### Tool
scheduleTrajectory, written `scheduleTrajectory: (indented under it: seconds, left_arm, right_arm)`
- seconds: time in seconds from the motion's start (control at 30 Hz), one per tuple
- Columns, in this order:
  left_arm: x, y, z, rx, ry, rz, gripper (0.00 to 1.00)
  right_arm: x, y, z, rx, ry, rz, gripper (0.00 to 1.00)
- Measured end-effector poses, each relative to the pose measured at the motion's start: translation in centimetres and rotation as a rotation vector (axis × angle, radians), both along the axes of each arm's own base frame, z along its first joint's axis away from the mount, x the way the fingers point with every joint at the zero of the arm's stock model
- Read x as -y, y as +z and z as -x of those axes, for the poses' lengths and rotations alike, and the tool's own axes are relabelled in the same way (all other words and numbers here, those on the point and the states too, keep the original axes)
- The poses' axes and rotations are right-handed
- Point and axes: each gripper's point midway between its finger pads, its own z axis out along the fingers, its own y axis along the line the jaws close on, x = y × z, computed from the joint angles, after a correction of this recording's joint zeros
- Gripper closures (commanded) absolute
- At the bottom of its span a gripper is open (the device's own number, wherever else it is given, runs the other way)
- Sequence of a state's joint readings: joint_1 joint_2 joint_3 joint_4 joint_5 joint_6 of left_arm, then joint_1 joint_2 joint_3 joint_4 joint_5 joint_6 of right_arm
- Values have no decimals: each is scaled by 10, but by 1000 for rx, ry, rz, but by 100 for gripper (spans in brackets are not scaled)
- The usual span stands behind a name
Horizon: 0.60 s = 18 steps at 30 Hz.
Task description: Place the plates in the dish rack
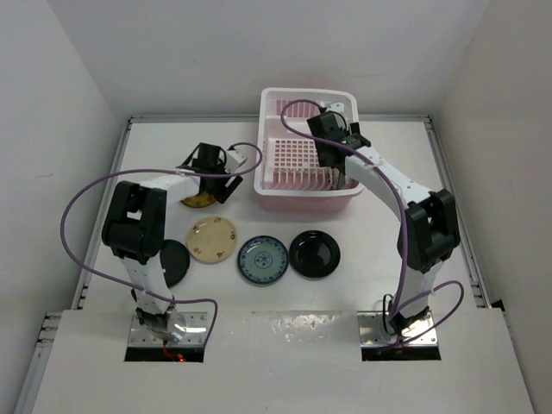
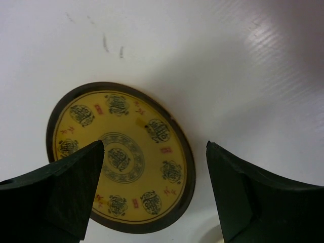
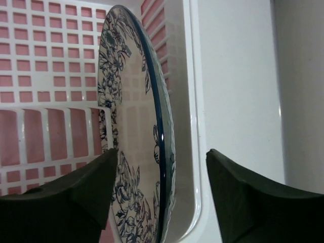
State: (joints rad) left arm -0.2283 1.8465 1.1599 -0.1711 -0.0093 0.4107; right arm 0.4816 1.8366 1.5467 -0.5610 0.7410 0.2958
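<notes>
My left gripper needs to go down next, moving over toward the dish rack point(image 1: 304, 203), onto the rim of the yellow patterned plate on its rack side.
The pink-and-white dish rack point(image 1: 304, 203) stands at the back centre. My right gripper point(image 1: 333, 164) is inside its right end, open. In the right wrist view its jaws point(image 3: 162, 157) straddle the white plate with dark floral pattern point(image 3: 132, 101), which stands on edge by the rack's right wall point(image 3: 195, 101). My left gripper point(image 1: 212, 175) is open and hovers over the yellow patterned plate point(image 2: 119, 157), which lies flat on the table point(image 1: 200, 201). The cream plate point(image 1: 212, 239), blue-green plate point(image 1: 263, 260) and a black plate point(image 1: 315, 254) lie in a row in front. A second black plate point(image 1: 175, 262) is partly hidden by the left arm.
White walls close the table on the left, back and right. The rack's pink grid bottom point(image 3: 50, 61) shows left of the standing plate. Purple cables loop from both arms.
</notes>
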Motion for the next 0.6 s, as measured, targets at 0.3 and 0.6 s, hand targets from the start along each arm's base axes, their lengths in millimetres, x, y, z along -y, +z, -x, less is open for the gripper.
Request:
scheduleTrajectory:
  seconds: [0.3,0.6]
  left_arm:
    - [9,-21,2,-10,21,-129,61]
    - [-2,-24,1,0,108,-180,100]
  right_arm:
    - [-12,29,0,49,67,-101,22]
    - [-23,73,-2,149,142,-184,18]
